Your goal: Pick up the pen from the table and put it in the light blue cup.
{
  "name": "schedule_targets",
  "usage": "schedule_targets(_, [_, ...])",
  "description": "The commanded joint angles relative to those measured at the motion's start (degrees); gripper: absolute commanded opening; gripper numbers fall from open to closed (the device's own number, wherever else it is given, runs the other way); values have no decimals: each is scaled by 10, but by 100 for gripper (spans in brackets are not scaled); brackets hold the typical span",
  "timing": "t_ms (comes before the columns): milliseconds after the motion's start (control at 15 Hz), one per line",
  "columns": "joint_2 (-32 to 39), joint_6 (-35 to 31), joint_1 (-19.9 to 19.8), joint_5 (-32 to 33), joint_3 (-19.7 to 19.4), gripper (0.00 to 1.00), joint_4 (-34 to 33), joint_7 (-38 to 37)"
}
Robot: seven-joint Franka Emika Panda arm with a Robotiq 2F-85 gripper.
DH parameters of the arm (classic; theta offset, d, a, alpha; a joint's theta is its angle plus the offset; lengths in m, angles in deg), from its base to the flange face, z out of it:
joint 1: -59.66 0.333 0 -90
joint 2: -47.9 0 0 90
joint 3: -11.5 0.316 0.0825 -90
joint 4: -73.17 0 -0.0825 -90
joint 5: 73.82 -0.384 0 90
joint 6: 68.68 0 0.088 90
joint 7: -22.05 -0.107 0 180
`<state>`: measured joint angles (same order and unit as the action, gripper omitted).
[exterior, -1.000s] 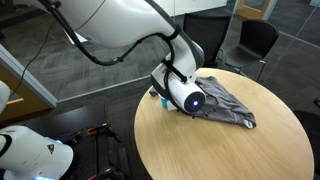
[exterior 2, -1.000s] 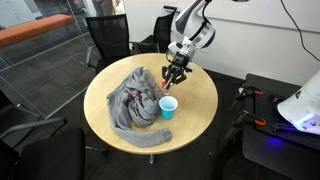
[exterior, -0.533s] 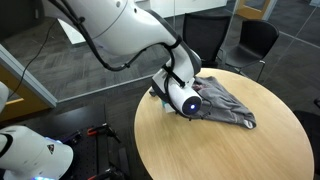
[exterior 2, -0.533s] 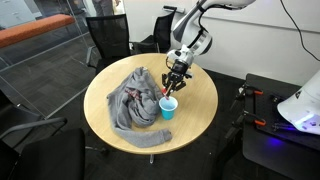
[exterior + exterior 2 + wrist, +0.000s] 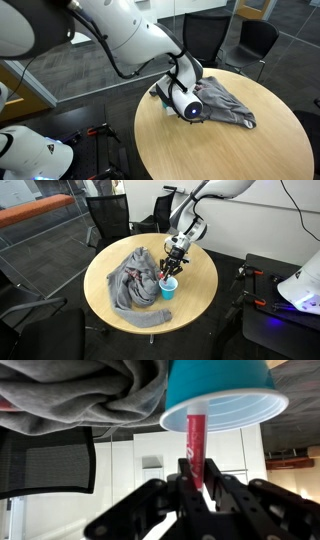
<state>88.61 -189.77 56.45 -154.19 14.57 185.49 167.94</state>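
The pen's tip already points inside the light blue cup's rim, so my gripper should next ease slightly down over the cup's opening and open to release the pen (image 5: 195, 445).
The light blue cup (image 5: 168, 287) stands on the round wooden table (image 5: 200, 295) beside a grey cloth. In the wrist view, which stands upside down, the cup (image 5: 215, 390) fills the top and a red pen (image 5: 195, 445) points into its mouth. My gripper (image 5: 197, 485) is shut on the pen, its fingers pressed on both sides of the barrel. In an exterior view my gripper (image 5: 172, 264) hangs just above the cup with the pen tip at the rim. In an exterior view the arm (image 5: 185, 98) hides the cup and pen.
A crumpled grey cloth (image 5: 133, 280) lies on the table next to the cup; it also shows in an exterior view (image 5: 225, 102) and the wrist view (image 5: 80, 395). Black office chairs (image 5: 108, 218) stand round the table. My white base (image 5: 300, 285) stands to one side.
My gripper has moved down and over toward the cup with the pen held in it. The pen tip now sits at the cup's mouth.
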Motion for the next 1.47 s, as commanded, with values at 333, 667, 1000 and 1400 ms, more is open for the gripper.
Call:
schedule_targets(333, [30,-16,14,-16,-9,5,-19,-2])
schedule_targets(667, [26,-27,16,-26,-8,67,-10,3])
schedule_targets(1000, [6,-28,18,-43,-7,100,8,21])
schedule_targets(1400, [-56,-26,28,-54,-11,100,40,33])
